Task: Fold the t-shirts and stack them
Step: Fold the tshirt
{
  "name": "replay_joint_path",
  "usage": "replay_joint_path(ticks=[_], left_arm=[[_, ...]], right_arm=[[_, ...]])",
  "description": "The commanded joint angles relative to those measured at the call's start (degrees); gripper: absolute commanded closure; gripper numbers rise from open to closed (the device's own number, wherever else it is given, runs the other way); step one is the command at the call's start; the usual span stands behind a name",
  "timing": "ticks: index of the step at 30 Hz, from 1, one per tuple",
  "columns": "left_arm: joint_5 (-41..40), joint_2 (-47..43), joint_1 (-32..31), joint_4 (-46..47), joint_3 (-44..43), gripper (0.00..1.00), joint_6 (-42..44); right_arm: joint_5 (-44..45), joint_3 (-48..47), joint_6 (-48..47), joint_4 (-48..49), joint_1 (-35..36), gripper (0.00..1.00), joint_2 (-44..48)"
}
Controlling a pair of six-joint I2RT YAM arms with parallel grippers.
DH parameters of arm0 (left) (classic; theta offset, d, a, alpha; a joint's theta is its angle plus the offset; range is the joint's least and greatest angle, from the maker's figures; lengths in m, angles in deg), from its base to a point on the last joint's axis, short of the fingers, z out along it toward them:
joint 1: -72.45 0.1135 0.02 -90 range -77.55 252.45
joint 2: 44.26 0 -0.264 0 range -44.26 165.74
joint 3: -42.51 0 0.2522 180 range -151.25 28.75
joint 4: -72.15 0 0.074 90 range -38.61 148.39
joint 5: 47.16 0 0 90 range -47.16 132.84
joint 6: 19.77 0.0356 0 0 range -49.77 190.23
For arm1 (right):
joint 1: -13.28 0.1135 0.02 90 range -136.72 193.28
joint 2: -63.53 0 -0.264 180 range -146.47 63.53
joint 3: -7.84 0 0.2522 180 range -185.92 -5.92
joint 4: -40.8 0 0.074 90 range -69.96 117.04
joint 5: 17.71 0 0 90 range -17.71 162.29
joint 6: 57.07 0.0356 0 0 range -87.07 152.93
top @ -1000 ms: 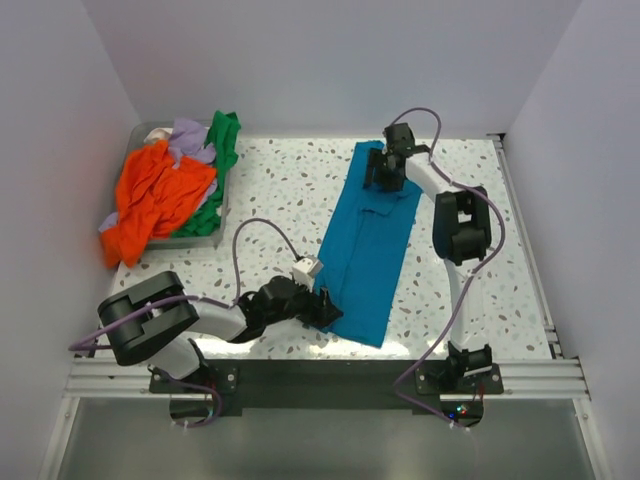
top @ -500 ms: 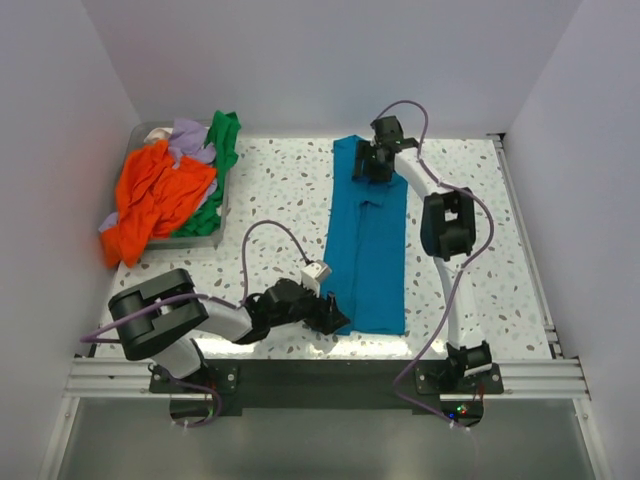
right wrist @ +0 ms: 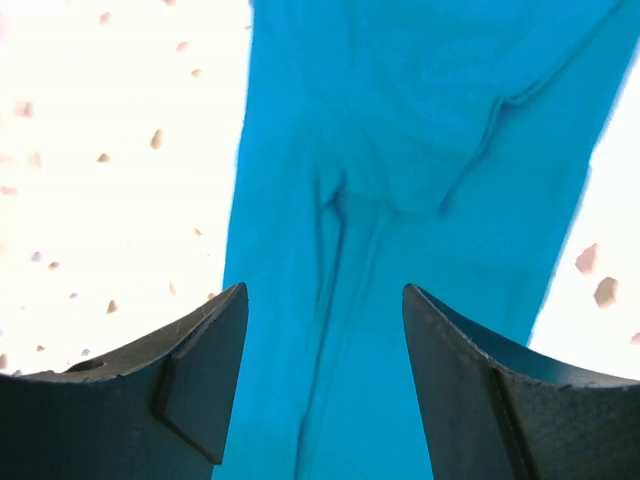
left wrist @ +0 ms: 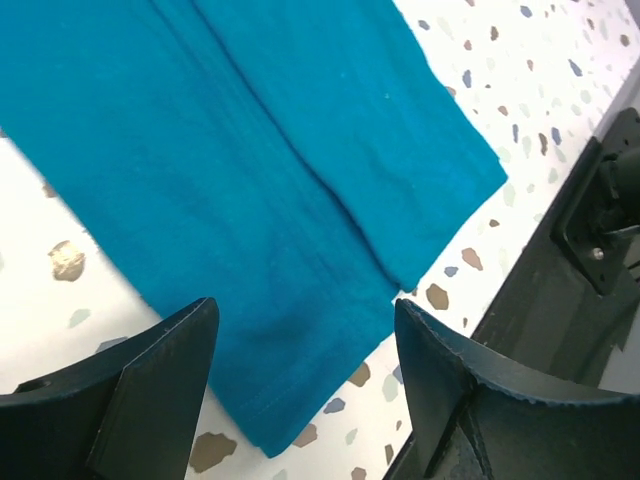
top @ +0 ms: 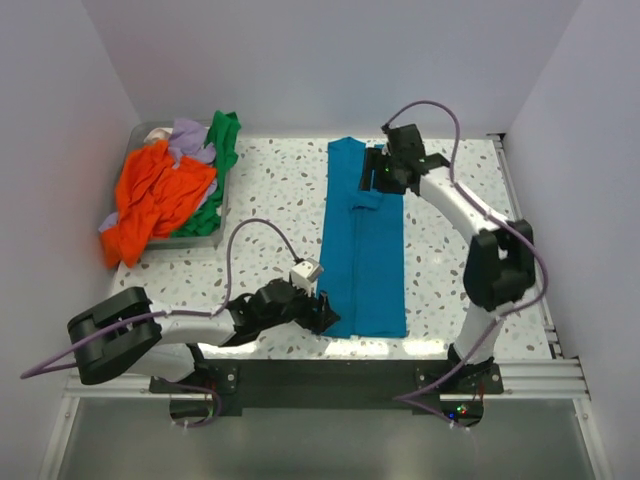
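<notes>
Next, my right gripper draws back and down onto the teal t-shirt's loose near corner (top: 401,331), since that corner lies below this gripper and far back from it.
The teal t-shirt (top: 365,250) lies folded into a long narrow strip, running straight from the table's back to its front edge. My left gripper (top: 322,312) hovers open at the strip's near left corner; in the left wrist view that corner of the teal t-shirt (left wrist: 250,150) lies between the left gripper's (left wrist: 305,390) spread jaws. My right gripper (top: 385,170) stands open at the far right end, and its wrist view shows the wrinkled teal t-shirt (right wrist: 400,120) below the right gripper (right wrist: 325,380). The orange t-shirt (top: 155,195), green t-shirt (top: 222,135) and lavender t-shirt (top: 188,138) are heaped at back left.
A grey bin (top: 195,240) at the back left holds the heap of shirts, which spill over its rim. The speckled table (top: 270,190) is walled in by white panels. A black mounting rail (left wrist: 600,220) runs along the front edge beside the left gripper.
The teal strip has swung from slanted to straight, its far end shifting left. The right arm has stretched out to the right and the left arm has straightened toward the near corner.
</notes>
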Motion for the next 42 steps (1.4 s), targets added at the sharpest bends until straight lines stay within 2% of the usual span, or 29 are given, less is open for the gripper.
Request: replay_joint_path(ticks=[1, 7, 10, 15, 24, 31, 42], left_arm=[[-4.5, -2.1, -0.2, -4.3, 0.5, 0.24, 2.6], [-6.2, -2.5, -0.1, -7.2, 0.9, 0.24, 2.2], [-6.9, -2.7, 0.0, -8.9, 1.4, 0.28, 1.4], [-6.3, -3.2, -0.1, -9.7, 2.8, 0.33, -1.4], [-5.0, -5.6, -0.1, -12.3, 3.9, 0.38, -4.3], [-5.9, -6.5, -0.2, -16.6, 2.9, 0.40, -5.0], [-6.5, -7.2, -0.4, -18.2, 3.0, 0.41, -5.9]], right_arm=[[5.4, 12.8, 1.9, 5.9, 2.3, 0.33, 15.1], [13.2, 35.9, 6.6, 6.0, 6.9, 0.38, 30.9], [16.1, 42.5, 9.4, 1.3, 9.7, 0.39, 36.7], [15.4, 51.2, 15.2, -4.4, 12.8, 0.44, 46.1], [12.6, 58.3, 21.6, -14.8, 16.2, 0.53, 55.3], [8.7, 63.4, 23.1, -12.8, 16.7, 0.57, 57.1], [6.0, 67.5, 23.9, -7.9, 17.0, 0.59, 55.4]])
